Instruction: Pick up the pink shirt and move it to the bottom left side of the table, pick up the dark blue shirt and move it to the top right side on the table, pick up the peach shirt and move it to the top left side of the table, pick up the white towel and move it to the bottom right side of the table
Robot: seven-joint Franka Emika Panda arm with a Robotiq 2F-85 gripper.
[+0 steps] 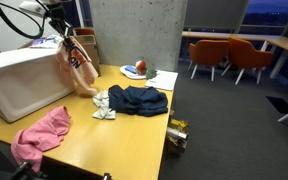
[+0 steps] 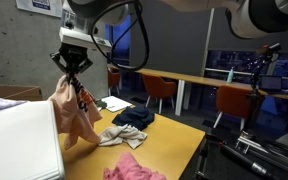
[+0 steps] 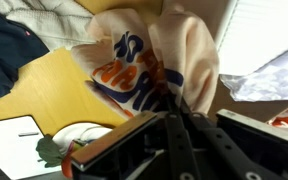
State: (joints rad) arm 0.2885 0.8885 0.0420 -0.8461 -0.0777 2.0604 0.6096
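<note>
The peach shirt dangles, so I should lower my gripper to the tabletop [image 1: 78, 96] beside the white box, right next to the light grey cloth, and release it once it settles.
My gripper [image 1: 70, 43] hangs above the left part of the table [image 1: 124, 135] and is shut on the peach shirt [image 1: 76, 72]. The shirt dangles from it, its lower end near the tabletop. In the wrist view the peach shirt [image 3: 154, 55] shows an orange and blue print, pinched between my gripper's [image 3: 174, 100] jaws. The dark blue shirt [image 1: 139, 98] lies mid-table, and the small rumpled white towel [image 1: 102, 106] touches its left side. At the near corner lies the pink shirt [image 1: 42, 135]. An exterior view shows my gripper [image 2: 72, 62], peach shirt [image 2: 76, 115], white towel [image 2: 114, 135], dark blue shirt [image 2: 134, 117] and pink shirt [image 2: 134, 168].
A large white box [image 1: 24, 82] stands on the table just left of the hanging shirt, with a cardboard box [image 1: 86, 45] behind it. A small whiteboard [image 1: 164, 78] and a round orange-red object [image 1: 136, 68] lie at the far end. Orange chairs [image 1: 234, 55] stand beyond.
</note>
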